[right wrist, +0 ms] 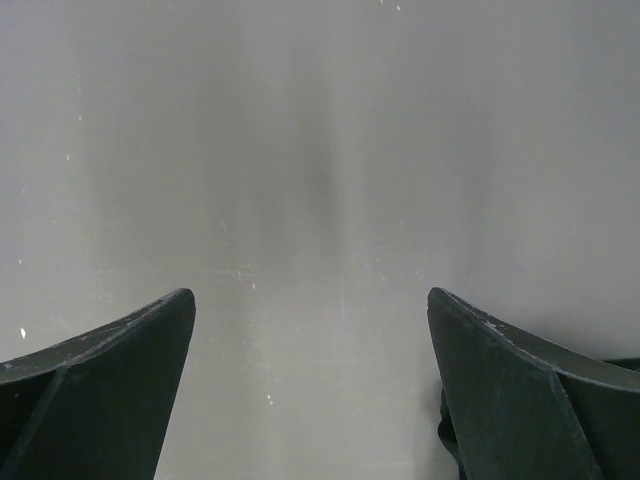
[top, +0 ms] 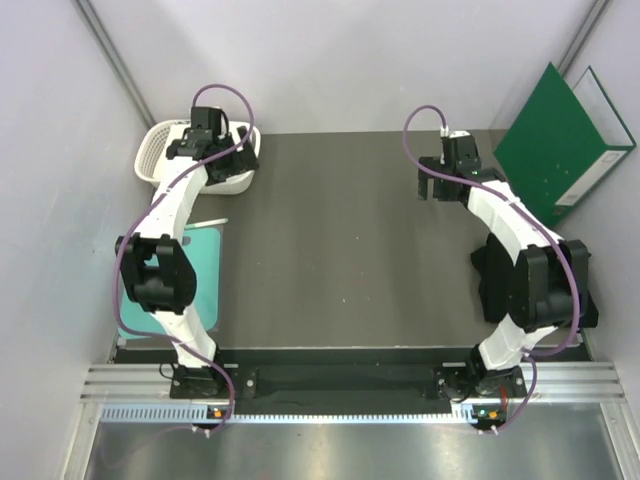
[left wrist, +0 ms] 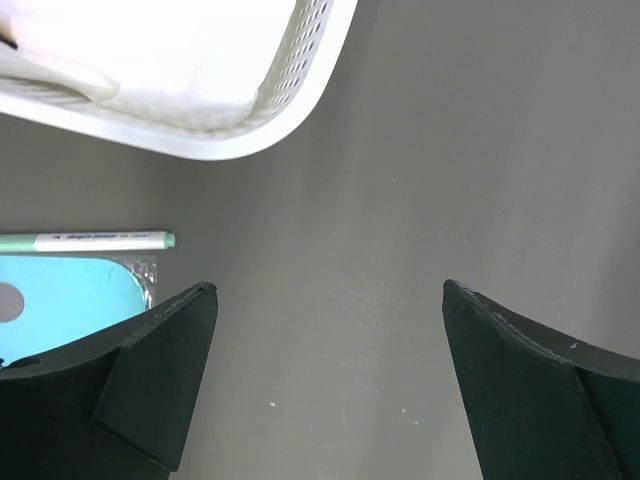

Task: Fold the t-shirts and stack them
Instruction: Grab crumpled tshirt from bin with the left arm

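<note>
My left gripper, its fingers over bare table, should next go outward past the basket's near rim, then down onto the pale cloth's raised edge.
No t-shirt lies spread on the dark table (top: 340, 230). A pale, cream-white cloth (left wrist: 170, 60) fills the white perforated basket (left wrist: 300, 110); I cannot tell which shirt it is. The daisy print and the black shirt do not clearly show. My left gripper (top: 218, 152) hangs high over the basket (top: 150, 150) at the far left; in its wrist view it (left wrist: 328, 288) is open and empty over bare table. My right gripper (top: 437, 188) is open and empty above the far right of the table, and its wrist view (right wrist: 308, 293) shows only bare table between the fingers.
A flat teal board (top: 200, 265) lies at the left edge, also in the left wrist view (left wrist: 60, 290), with a white pen (top: 205, 222) (left wrist: 90, 240) beside it. A green binder (top: 560, 140) leans at the far right. A dark shape (right wrist: 620, 420) lies by the right finger.
</note>
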{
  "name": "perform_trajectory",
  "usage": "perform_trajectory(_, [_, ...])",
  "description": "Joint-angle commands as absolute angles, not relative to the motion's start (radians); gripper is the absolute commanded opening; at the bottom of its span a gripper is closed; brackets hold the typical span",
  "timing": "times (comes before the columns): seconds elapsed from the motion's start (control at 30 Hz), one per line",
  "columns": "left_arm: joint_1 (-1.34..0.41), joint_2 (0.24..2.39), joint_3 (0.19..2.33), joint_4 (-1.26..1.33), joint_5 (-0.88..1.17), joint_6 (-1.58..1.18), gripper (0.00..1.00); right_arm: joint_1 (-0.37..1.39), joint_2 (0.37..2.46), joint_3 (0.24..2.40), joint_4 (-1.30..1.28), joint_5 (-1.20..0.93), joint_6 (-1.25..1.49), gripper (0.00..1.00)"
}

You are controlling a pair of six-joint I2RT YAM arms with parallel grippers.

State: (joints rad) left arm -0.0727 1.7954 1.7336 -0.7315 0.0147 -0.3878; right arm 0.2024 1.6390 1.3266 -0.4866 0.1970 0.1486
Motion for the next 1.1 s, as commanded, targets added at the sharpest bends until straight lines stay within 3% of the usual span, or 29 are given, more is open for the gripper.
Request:
perform_trajectory(0.0, [-0.072, 1.824, 1.825, -0.683, 0.021, -0.345, 0.99, 0.206, 1.67, 1.425, -0.506, 0.198, 0.126, 1.0])
perform_trajectory(0.2, [-0.072, 1.864, 1.861, -0.678, 0.009, -0.321, 0.99, 0.206, 1.704, 1.492, -0.512, 0.183, 0.138, 1.0])
perform_trajectory(0.43, [-0.06, 1.976, 2.039, -0.772, -0.199, -0.313, 0.99, 0.204, 1.779, 1.62, -0.552, 0.167, 0.192, 1.0])
perform_trajectory(0.73, [0.109, 2.173, 2.244, -0.792, -0.045, -0.425, 0.99, 0.206, 1.802, 1.634, -0.532, 0.166, 0.207, 1.0])
perform_trajectory(1.07, [0.109, 2.367, 2.336, -0.799, -0.026, -0.451, 0.99, 0.206, 1.879, 1.726, -0.572, 0.152, 0.173, 1.0])
